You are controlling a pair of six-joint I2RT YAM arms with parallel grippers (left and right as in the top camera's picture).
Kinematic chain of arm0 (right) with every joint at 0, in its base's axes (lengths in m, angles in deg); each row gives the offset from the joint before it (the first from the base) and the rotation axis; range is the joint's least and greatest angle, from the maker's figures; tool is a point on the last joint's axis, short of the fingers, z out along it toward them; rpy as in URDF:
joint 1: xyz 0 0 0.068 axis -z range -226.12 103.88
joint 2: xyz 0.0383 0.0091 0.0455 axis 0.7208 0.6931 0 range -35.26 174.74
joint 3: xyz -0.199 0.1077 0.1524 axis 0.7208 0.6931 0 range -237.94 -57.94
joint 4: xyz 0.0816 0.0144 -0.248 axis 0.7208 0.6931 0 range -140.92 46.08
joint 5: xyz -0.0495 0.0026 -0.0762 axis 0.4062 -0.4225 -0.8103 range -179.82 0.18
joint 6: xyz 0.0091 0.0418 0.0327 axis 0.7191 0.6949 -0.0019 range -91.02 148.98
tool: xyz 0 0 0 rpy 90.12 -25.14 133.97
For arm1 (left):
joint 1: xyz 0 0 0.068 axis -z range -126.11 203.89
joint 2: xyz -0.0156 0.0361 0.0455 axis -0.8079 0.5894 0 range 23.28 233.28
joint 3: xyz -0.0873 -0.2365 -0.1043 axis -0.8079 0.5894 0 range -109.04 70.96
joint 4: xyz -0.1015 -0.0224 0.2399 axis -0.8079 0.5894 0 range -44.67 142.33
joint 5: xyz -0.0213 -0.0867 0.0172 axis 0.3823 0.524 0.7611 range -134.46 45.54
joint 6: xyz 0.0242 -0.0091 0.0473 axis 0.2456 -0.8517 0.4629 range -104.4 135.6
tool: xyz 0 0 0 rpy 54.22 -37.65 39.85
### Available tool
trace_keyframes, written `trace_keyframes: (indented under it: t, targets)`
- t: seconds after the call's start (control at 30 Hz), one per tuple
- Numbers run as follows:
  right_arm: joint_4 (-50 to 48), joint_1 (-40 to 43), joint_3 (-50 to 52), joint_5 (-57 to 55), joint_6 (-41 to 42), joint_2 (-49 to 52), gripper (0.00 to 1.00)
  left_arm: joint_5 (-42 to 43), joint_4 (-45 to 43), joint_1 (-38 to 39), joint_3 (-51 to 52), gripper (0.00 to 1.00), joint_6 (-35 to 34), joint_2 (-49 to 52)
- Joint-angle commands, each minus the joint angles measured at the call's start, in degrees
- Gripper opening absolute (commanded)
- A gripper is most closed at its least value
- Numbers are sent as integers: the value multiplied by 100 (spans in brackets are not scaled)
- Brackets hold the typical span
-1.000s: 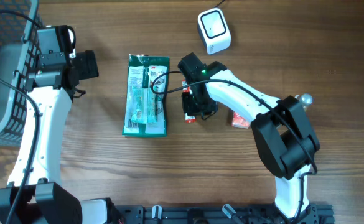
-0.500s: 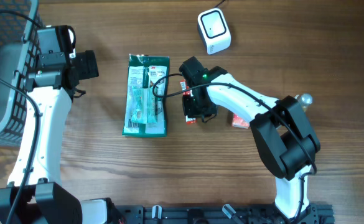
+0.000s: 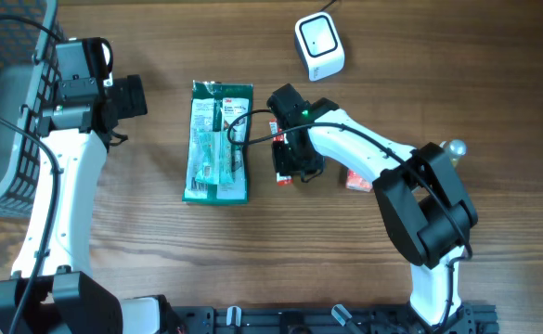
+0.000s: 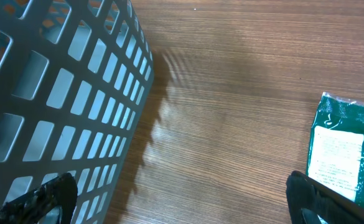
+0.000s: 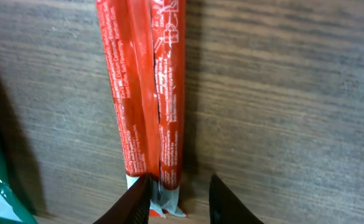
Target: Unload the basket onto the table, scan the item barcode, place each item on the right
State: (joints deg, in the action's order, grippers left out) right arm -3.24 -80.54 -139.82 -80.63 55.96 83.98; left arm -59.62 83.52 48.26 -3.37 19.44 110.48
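One finger of my right gripper still has bare wood between it and the red packet's crimped end. My right gripper will stay low over that end and close its fingers next.
A slim red packet lies flat on the wooden table, partly hidden under my right wrist in the overhead view, where both its ends show. My right gripper straddles the packet's crimped end. Its left finger touches the packet, and a gap of bare wood separates the right finger from it, so the jaws stand open. The white barcode scanner sits at the back of the table. My left gripper hovers wide open beside the basket, with only bare wood between its fingertips.
A green flat package lies left of the right gripper, and its corner shows in the left wrist view. A grey mesh basket stands at the far left. Another small red item lies partly under the right forearm.
The right wrist has shifted very slightly over the red packet. The left arm and the other objects have not moved.
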Motion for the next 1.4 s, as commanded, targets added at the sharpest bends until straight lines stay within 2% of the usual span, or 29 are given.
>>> trace_keyframes:
  t: [0.0, 0.53, 0.97, 1.2, 1.23, 1.27, 1.37]
  targets:
    - [155, -26, -92, 142, 4, -61, 31, -11, -15, -2, -13, 100, 42, -9]
    - [103, -46, 61, 120, 146, -437, 32, -11, -15, -2, -13, 100, 42, -9]
    - [-671, -129, 778, 109, 302, -435, 27, -11, -15, -2, -13, 100, 42, -9]
    - [-715, -125, 907, -127, 149, -435, 19, -11, -15, -2, -13, 100, 42, -9]
    - [-713, -125, 907, -127, 149, -435, 17, -11, -15, -2, -13, 100, 42, -9]
    - [-715, -125, 907, -129, 146, -435, 4, -11, -15, -2, -13, 100, 42, -9]
    - [-695, -76, 820, -127, -55, -450, 4, -11, -15, -2, -13, 100, 42, -9]
